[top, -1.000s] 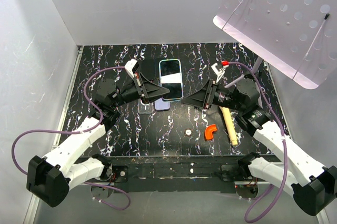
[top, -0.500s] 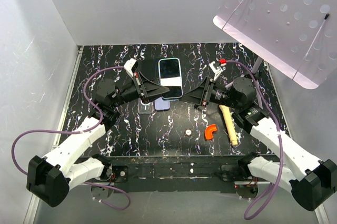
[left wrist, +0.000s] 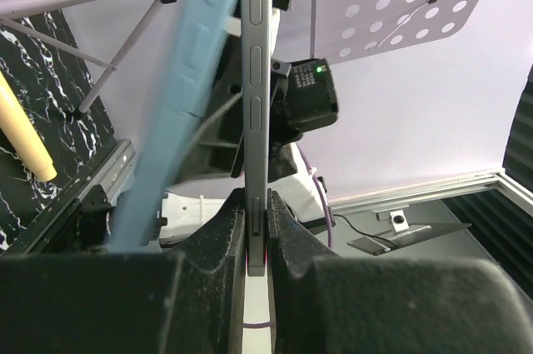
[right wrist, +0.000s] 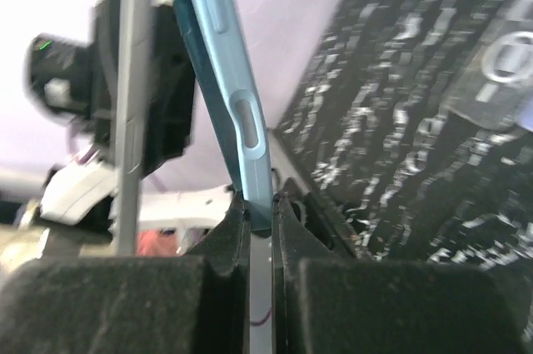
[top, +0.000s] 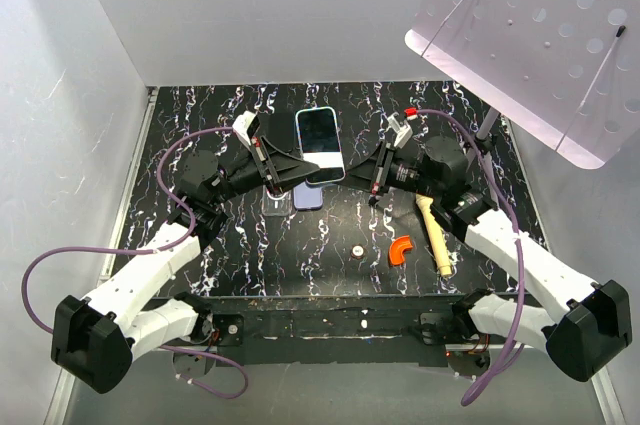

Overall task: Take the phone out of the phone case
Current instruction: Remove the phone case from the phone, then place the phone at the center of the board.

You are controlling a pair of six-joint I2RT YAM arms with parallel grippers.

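My left gripper lowers the phone (top: 320, 142) toward the left in the top view next and releases it on the tabletop (top: 260, 127) beside the dark slab, as the case stands apart.
The phone (top: 320, 142), dark screen up, is held above the table between both grippers. My left gripper (top: 300, 173) is shut on the phone's grey edge; in the left wrist view the fingers (left wrist: 256, 208) clamp the grey phone (left wrist: 256, 79). The light blue case (left wrist: 187, 96) peels away from it on the left. My right gripper (top: 355, 177) is shut on the case; in the right wrist view the gripper (right wrist: 261, 204) pinches the blue case's edge (right wrist: 233, 96), and the grey phone (right wrist: 133, 79) stands apart on the left. In the top view the case is mostly hidden under the phone.
A lavender flat item (top: 308, 198) and a clear one (top: 275, 207) lie on the black marbled table (top: 200, 105) under the phone. An orange curved piece (top: 401, 249), a cream rod (top: 434, 235) and a small white disc (top: 356, 249) lie at right. A perforated white board (top: 540, 35) hangs at upper right.
The phone has shifted left and tilted. The right gripper has moved left toward the left gripper. The left arm has barely moved.
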